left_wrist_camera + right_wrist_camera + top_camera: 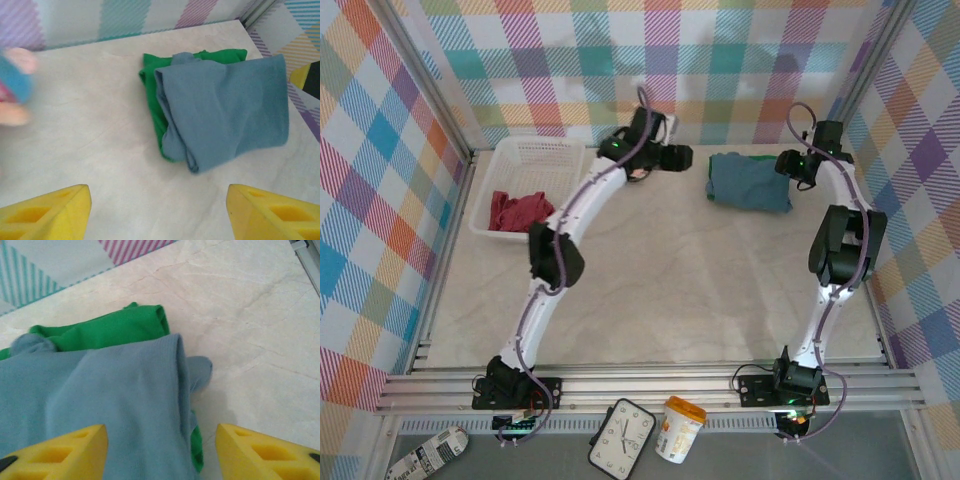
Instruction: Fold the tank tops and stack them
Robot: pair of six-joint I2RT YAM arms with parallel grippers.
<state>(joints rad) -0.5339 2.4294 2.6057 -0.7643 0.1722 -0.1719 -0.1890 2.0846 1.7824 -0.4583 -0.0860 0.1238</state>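
Observation:
The dark red tank top (520, 212) is still crumpled in the basket (535, 155) below and across the table, so the left gripper will swing back over the tank top next and go down to close.
A folded blue-grey tank top (750, 182) lies at the back right of the table on a folded green tank top (757, 155), whose edge peeks out behind it. The dark red tank top (517, 210) lies crumpled in the white basket (535, 155). My left gripper (685, 157) hangs just left of the stack. In the left wrist view it (159, 212) is open over bare table, short of the blue-grey top (230, 115) and the green one (152, 80). My right gripper (788, 165) (160, 455) stands open over the right edge of the blue-grey top (100, 400), with green (110, 330) beyond.
A small doll (15, 85) shows blurred at the left of the left wrist view. Checked walls close in the table (650, 290) at the back and both sides. A clock (622, 438) and a cup (678, 428) lie below the front rail.

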